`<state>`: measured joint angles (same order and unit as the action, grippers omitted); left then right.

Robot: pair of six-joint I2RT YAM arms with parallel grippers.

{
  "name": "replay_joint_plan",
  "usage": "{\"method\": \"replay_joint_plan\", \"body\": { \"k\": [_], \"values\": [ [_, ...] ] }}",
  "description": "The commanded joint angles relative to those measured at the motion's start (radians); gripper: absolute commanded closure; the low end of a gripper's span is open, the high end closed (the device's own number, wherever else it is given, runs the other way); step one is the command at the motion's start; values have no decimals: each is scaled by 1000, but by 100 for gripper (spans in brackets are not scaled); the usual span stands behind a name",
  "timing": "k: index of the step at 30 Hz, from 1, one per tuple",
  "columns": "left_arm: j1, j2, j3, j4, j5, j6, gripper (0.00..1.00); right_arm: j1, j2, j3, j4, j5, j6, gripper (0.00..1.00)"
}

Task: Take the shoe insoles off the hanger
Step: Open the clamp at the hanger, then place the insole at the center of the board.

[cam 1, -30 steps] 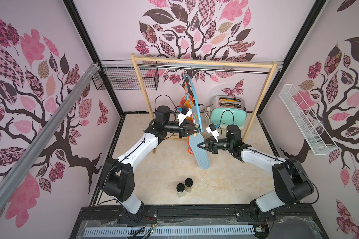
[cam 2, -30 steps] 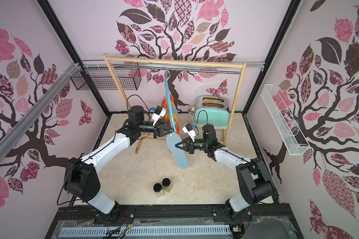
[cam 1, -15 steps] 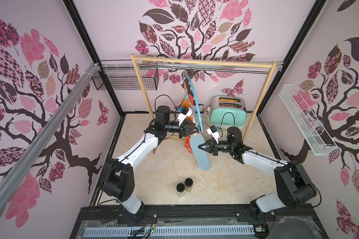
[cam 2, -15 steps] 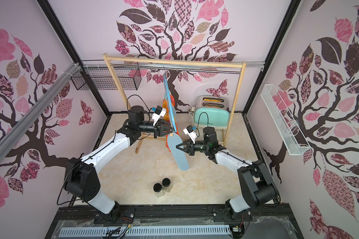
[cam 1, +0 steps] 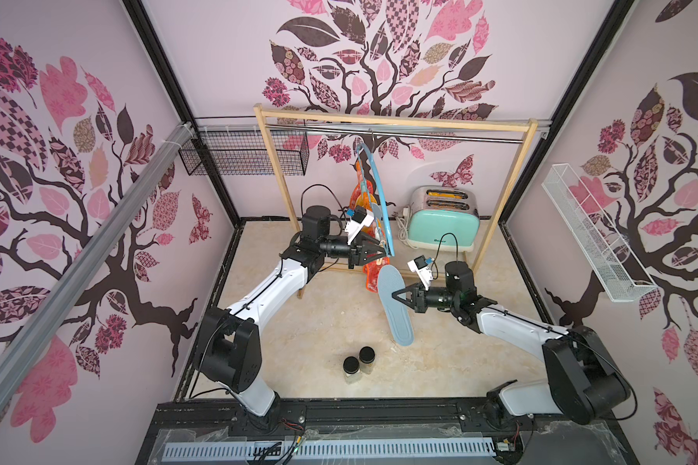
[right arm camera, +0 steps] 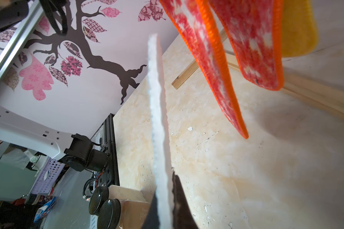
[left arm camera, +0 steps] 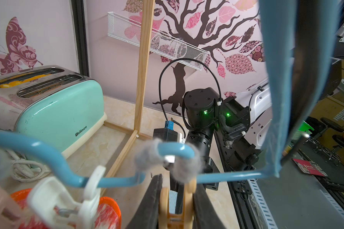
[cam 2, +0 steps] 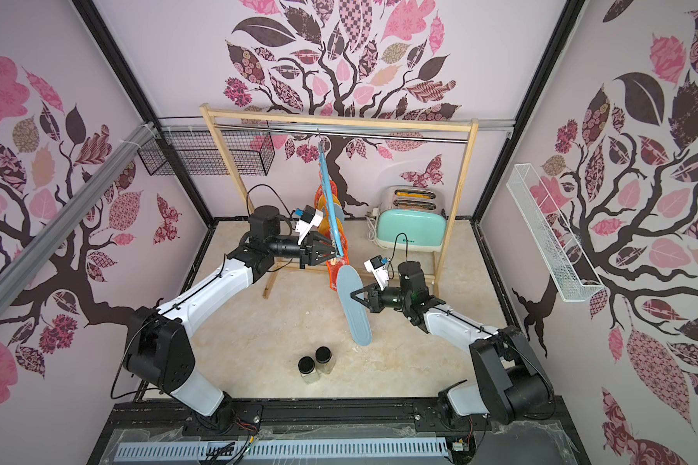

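The floor beside the black-lidded jars is clear, so my right gripper should tip downward, carry the grey-blue insole down and back onto that part and then let it go.
The light blue hanger hangs by its hook from the metal rail, turned edge-on. My left gripper is shut on a tan clothespin at the end of the wavy bar. My right gripper is shut on the edge of a grey-blue insole, which slants down just below that pin. Red-white orange-edged insoles and a mustard yellow one hang behind. The pin no longer grips the grey-blue insole.
The wooden frame stands at the back, with a mint toaster under its right side. Two black-lidded jars stand on the floor near the front. A black wire basket and a white wire shelf hang on the walls.
My right gripper has drawn the grey-blue insole slightly down and towards the front. The left gripper has stayed on the clothespin.
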<state>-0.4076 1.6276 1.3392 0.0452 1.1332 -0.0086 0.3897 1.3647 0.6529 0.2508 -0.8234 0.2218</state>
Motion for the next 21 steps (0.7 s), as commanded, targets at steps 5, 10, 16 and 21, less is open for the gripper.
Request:
{"method": "replay_joint_plan", "body": {
  "k": [5,10,16,21],
  "values": [
    [-1,-26,-8,19,-13,-1,92,13,-167,-72,-175,209,216,94],
    [-1,-31,-13,19,-18,-1,92,25,-213,-94,-305,312,338,96],
    [-2,-31,-13,19,-20,-1,92,118,-126,-70,-277,391,398,97],
    [-2,-30,-13,17,-21,1,92,164,-11,-19,-257,434,457,97]
  ]
}}
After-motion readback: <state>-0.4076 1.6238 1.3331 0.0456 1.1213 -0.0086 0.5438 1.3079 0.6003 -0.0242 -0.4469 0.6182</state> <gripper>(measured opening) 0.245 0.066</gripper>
